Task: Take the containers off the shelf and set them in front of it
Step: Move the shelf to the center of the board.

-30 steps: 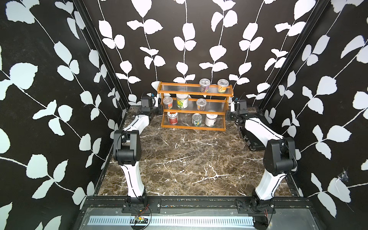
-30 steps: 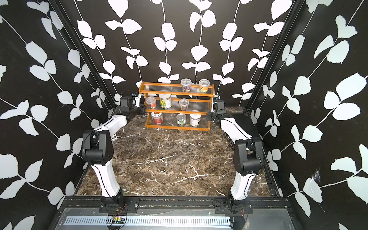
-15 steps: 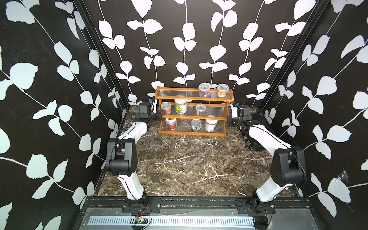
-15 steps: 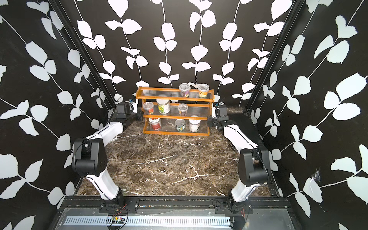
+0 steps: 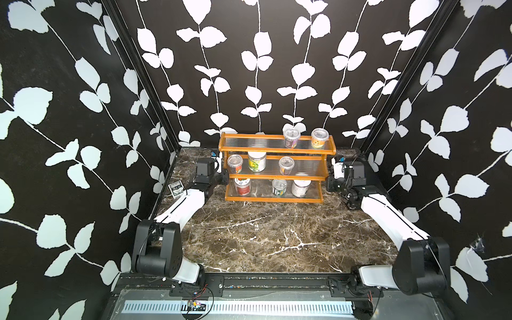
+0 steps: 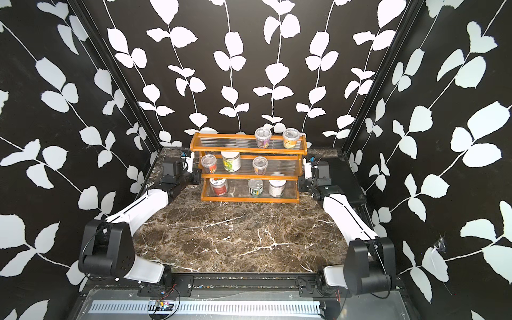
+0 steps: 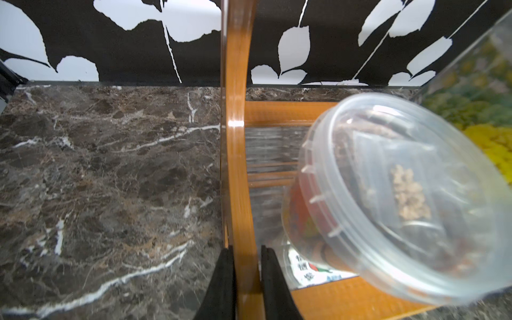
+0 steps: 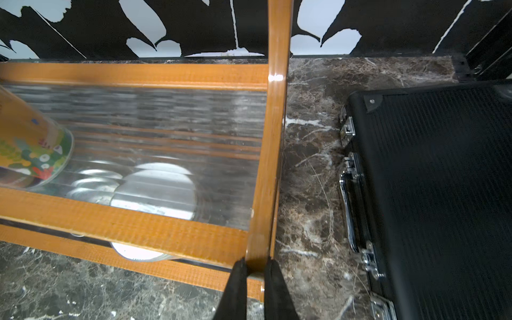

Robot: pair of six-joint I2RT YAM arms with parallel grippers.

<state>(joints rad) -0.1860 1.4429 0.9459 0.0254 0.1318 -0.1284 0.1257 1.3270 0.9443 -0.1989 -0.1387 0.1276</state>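
I need to pull the shelf's side panel slightly back onto the marble in front with my right gripper next and release it, because the shelf (image 5: 274,150) stands close to the back wall.
The orange-brown three-tier shelf (image 5: 274,150) (image 6: 249,149) stands at the back of the marble table with several containers on it. Two clear cups (image 5: 291,137) are on the top tier. Two cups and a white-lidded jar (image 5: 256,161) are on the middle tier. Two jars and a tin can (image 5: 279,187) are on the bottom tier. My left gripper (image 5: 223,171) (image 7: 246,257) is shut on the shelf's left side panel (image 7: 238,166), beside a clear cup (image 7: 388,199). My right gripper (image 5: 331,171) (image 8: 256,266) is shut on the right side panel (image 8: 273,138).
A small black-and-white card box (image 5: 176,188) lies by the left wall near my left forearm. A flat black case (image 8: 443,194) (image 6: 349,180) lies along the right wall, close to the shelf's right end. Patterned walls enclose three sides of the marble table (image 5: 263,235).
The shelf, clamped at both ends, has come nearer in the top views. Both arms have drawn back with it. Both grips are unchanged.
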